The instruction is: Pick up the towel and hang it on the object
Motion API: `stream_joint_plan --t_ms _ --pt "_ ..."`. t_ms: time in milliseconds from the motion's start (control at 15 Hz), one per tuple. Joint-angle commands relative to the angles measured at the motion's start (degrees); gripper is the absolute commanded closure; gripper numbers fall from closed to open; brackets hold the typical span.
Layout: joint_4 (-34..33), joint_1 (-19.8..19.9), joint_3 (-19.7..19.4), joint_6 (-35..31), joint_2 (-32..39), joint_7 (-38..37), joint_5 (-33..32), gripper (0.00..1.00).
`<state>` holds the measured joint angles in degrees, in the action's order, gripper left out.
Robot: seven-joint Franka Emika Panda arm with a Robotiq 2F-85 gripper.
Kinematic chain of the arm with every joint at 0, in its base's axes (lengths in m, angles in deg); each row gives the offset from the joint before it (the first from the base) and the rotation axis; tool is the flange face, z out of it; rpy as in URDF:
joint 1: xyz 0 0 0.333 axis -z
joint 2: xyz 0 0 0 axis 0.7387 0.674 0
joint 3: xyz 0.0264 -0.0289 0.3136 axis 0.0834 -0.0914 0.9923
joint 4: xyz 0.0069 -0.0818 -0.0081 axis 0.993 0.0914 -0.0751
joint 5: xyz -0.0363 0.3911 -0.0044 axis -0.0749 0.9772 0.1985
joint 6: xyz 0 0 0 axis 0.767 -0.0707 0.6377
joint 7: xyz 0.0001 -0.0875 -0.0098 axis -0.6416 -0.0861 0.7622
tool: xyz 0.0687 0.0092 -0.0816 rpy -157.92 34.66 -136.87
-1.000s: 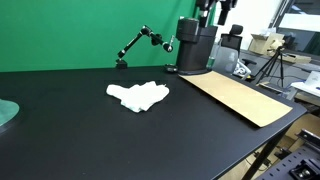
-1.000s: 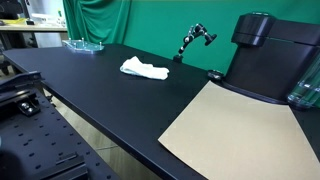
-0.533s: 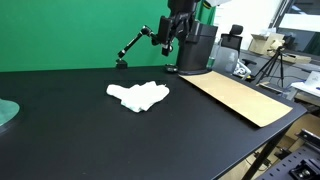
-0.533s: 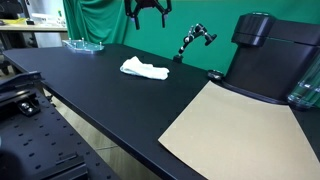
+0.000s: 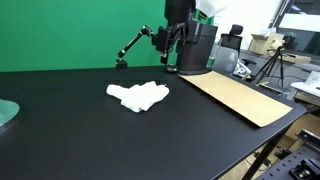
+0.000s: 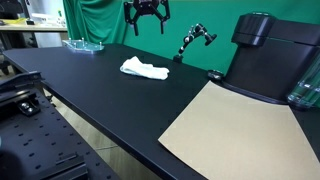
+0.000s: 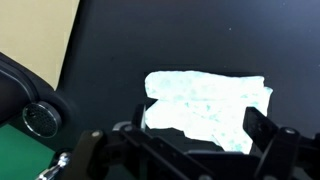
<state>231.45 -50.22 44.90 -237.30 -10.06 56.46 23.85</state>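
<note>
The gripper moves down and across over the middle of the towel next, fingers on either side of its top. The crumpled towel (image 5: 139, 96) lies far below my open, empty fingers.
A crumpled white towel (image 5: 139, 96) lies flat on the black table (image 5: 90, 140). It also shows in an exterior view (image 6: 144, 69) and in the wrist view (image 7: 208, 103). My gripper (image 5: 174, 42) hangs high in the air, above and behind the towel, its fingers spread open and empty; it also shows in an exterior view (image 6: 147, 22). In the wrist view the fingertips (image 7: 206, 128) frame the towel far below. A small black jointed stand (image 5: 138, 45) with a square base stands at the table's back (image 6: 194, 40).
A large tan cardboard sheet (image 5: 238, 96) lies on the table beside the towel (image 6: 235, 130). A big black cylindrical machine (image 5: 196, 48) stands behind it (image 6: 275, 60). A clear glass dish (image 6: 84, 45) sits at a far corner, also seen at the picture's left edge (image 5: 6, 113).
The gripper came into view from above and has moved down a little and toward the towel. The towel has not moved.
</note>
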Motion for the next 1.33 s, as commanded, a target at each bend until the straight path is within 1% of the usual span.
stream_joint_plan --t_ms 0,133,200,267,333,467,533,667,867,933,1000,1133,1267 --pt "-2.6 -1.6 -0.3 0.4 6.7 4.4 -0.9 0.0" --pt "-4.2 -2.4 -0.5 0.5 10.4 4.1 -3.6 0.0" --pt "-5.0 -3.0 -0.9 0.1 12.1 2.7 -5.4 0.0" --pt "-6.1 -3.9 -1.6 -0.6 13.8 -0.5 -7.8 0.0" --pt "-7.2 -4.7 -2.1 -1.0 15.4 -2.9 -8.1 0.0" --pt "-9.6 -5.8 -2.1 -0.3 18.8 -6.8 -3.4 0.0" --pt "-10.8 -5.9 -1.6 0.4 20.4 -6.9 0.0 0.0" --pt "-12.8 -6.7 -1.5 0.9 23.1 -7.4 4.2 0.0" --pt "-15.5 -7.8 -2.1 0.6 26.3 -8.3 8.4 0.0" --pt "-16.3 -8.2 -2.4 0.4 27.2 -8.8 9.2 0.04" --pt "-17.0 -8.4 -2.6 0.2 28.0 -9.3 9.9 0.25" --pt "-18.1 -8.8 -3.1 -0.2 29.1 -10.0 10.9 0.3" --pt "-18.8 -8.7 -3.2 -0.2 29.6 -10.0 12.0 0.43"
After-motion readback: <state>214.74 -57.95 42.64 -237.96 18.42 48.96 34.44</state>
